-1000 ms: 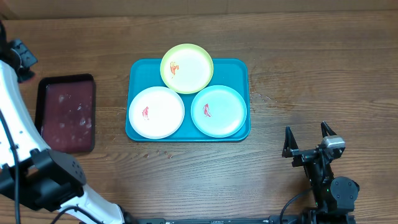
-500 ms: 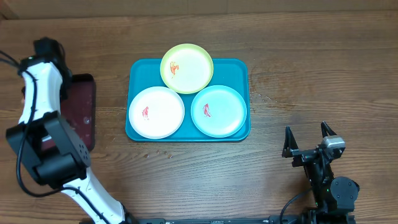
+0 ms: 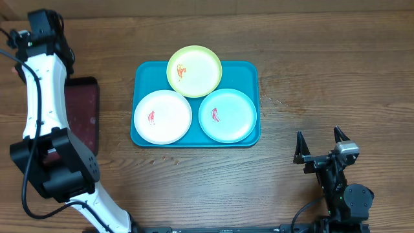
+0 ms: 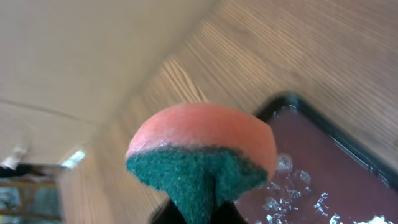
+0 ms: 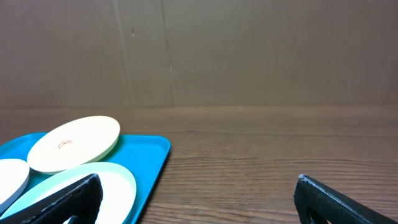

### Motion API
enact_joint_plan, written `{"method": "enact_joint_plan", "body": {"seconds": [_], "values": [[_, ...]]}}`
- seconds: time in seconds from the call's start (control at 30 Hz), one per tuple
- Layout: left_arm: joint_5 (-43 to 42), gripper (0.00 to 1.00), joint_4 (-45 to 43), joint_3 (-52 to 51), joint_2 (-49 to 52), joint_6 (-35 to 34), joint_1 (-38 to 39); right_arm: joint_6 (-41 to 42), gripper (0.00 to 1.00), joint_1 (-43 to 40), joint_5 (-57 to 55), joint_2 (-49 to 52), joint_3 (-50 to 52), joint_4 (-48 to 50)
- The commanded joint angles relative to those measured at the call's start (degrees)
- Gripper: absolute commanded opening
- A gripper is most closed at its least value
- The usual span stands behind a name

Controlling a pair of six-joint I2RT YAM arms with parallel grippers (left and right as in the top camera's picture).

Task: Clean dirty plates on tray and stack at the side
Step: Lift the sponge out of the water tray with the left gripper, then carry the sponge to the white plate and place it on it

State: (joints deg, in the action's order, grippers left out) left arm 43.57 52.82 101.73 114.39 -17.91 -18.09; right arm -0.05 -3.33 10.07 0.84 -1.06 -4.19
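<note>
I need to move my left gripper to the right in the overhead view, then down onto the white plate to release the sponge, because red smears mark it.
Three smeared plates lie on the teal tray: yellow-green at the back, white front left, pale blue front right. My left gripper is at the far left corner, well left of the tray. In the left wrist view it is shut on an orange sponge with a green scouring side. My right gripper is open and empty, right of and nearer than the tray. Its wrist view shows the yellow-green plate, the pale blue plate and the tray.
A dark maroon tray with a black rim lies left of the teal tray, partly hidden by my left arm. In the left wrist view it holds liquid with white foam. A brown wall stands behind the table.
My left arm has swung in from the left edge and moved to the far left corner beyond the maroon tray. The right arm and the plates have not moved.
</note>
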Motion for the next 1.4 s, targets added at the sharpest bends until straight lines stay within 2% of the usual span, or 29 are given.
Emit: {"method": "enact_joint_plan", "body": {"seconds": [0.0, 0.17, 0.2, 0.3, 0.43, 0.53, 0.67, 0.8, 0.9, 0.97, 1.0, 1.13, 1.27, 1.37], "values": [[-1.1, 0.04, -0.8, -8.5, 3.0, -2.5, -1.2, -0.4, 1.00, 0.2, -0.4, -0.7, 0.6, 0.2], [19.4, 0.04, 0.2, -5.0, 1.9, -2.2, 1.5, -0.4, 1.00, 0.2, -0.4, -0.7, 0.6, 0.2], [21.0, 0.04, 0.4, -3.1, 1.4, -1.2, 2.2, -0.4, 1.00, 0.2, -0.4, -0.7, 0.6, 0.2], [19.1, 0.04, 1.4, 4.3, -0.5, 0.1, 4.2, -0.4, 1.00, 0.2, -0.4, -0.7, 0.6, 0.2], [7.8, 0.04, 1.0, 9.2, -3.2, 0.0, 5.4, -0.4, 1.00, 0.2, -0.4, -0.7, 0.6, 0.2], [0.3, 0.04, 1.8, 7.5, -2.8, -0.7, 4.8, -0.4, 1.00, 0.2, -0.4, -0.7, 0.6, 0.2], [-7.0, 0.04, 0.3, -1.7, -0.1, -2.3, 3.6, -0.4, 1.00, 0.2, -0.4, -0.7, 0.6, 0.2], [2.9, 0.04, 0.7, -8.3, 2.7, -7.3, 3.4, -0.4, 1.00, 0.2, -0.4, -0.7, 0.6, 0.2], [9.4, 0.04, 2.7, -6.6, 1.9, -7.6, 3.4, -0.4, 1.00, 0.2, -0.4, -0.7, 0.6, 0.2], [10.2, 0.04, 5.3, -2.1, 0.5, -7.7, 3.4, -0.4, 1.00, 0.2, -0.4, -0.7, 0.6, 0.2], [6.0, 0.04, 7.4, 2.9, -1.3, -7.9, 3.5, -0.4, 1.00, 0.2, -0.4, -0.7, 0.6, 0.2], [-11.9, 0.04, 9.4, 11.3, -6.7, -7.9, 3.5, -0.4, 1.00, 0.2, -0.4, -0.7, 0.6, 0.2], [-30.8, 0.04, 11.2, 13.6, -12.9, -7.8, 3.4, -0.4, 1.00, 0.2, -0.4, -0.7, 0.6, 0.2], [-40.6, 0.04, 14.5, 13.5, -15.1, -6.4, 3.7, -0.4, 1.00, 0.2, -0.4, -0.7, 0.6, 0.2]]}}
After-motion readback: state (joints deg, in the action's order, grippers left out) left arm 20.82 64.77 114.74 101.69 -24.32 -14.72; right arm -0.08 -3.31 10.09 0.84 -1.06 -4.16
